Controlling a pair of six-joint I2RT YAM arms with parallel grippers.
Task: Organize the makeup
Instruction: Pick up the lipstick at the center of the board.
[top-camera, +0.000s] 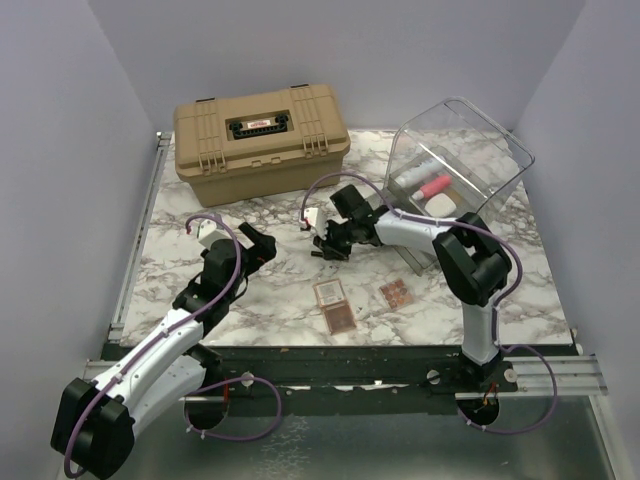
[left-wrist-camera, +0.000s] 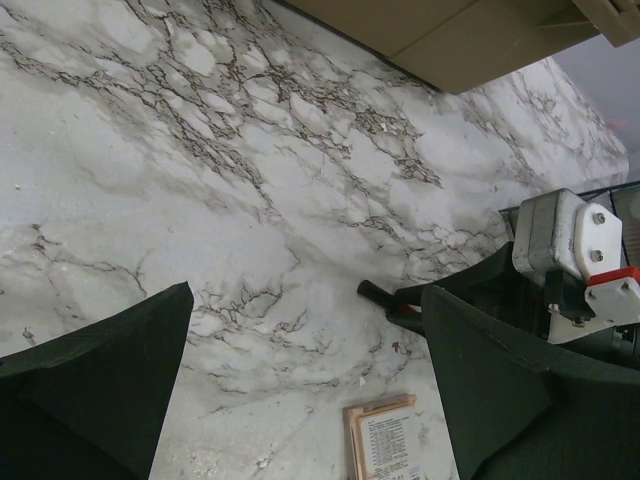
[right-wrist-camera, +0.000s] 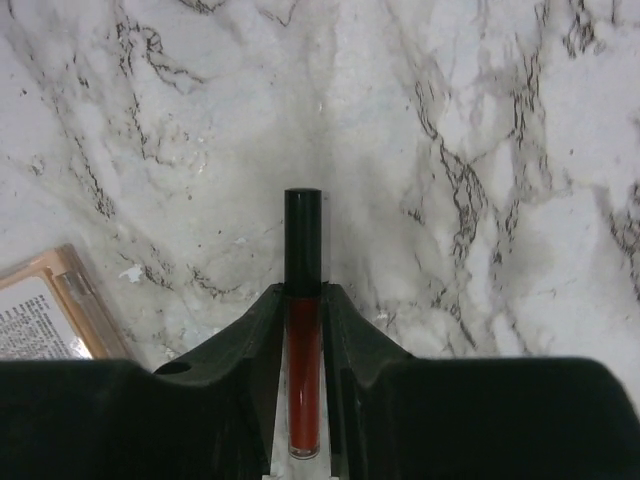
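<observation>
The clear bin already holds tubes; my right gripper should lift, carry the red tube over the bin's front section, lower and release it inside.
A thin tube with a black cap and red body (right-wrist-camera: 303, 250) lies on the marble table, and my right gripper (right-wrist-camera: 303, 296) is shut on it with both fingers pressed against its red part. In the top view that gripper (top-camera: 328, 246) is low over the table's middle. The tube's black cap (left-wrist-camera: 378, 293) also shows in the left wrist view. Three small square palettes (top-camera: 330, 292) (top-camera: 340, 320) (top-camera: 396, 293) lie in front of it. My left gripper (top-camera: 262, 243) hangs open over bare marble, nothing between its fingers (left-wrist-camera: 150, 330). One palette (left-wrist-camera: 385, 440) lies just beyond them.
A tilted clear plastic bin (top-camera: 500, 150) at the back right holds a white tube (top-camera: 418, 172), a pink tube (top-camera: 435, 186) and a white oval piece (top-camera: 440, 203). A large tan hard case (top-camera: 262, 140) stands shut at the back left.
</observation>
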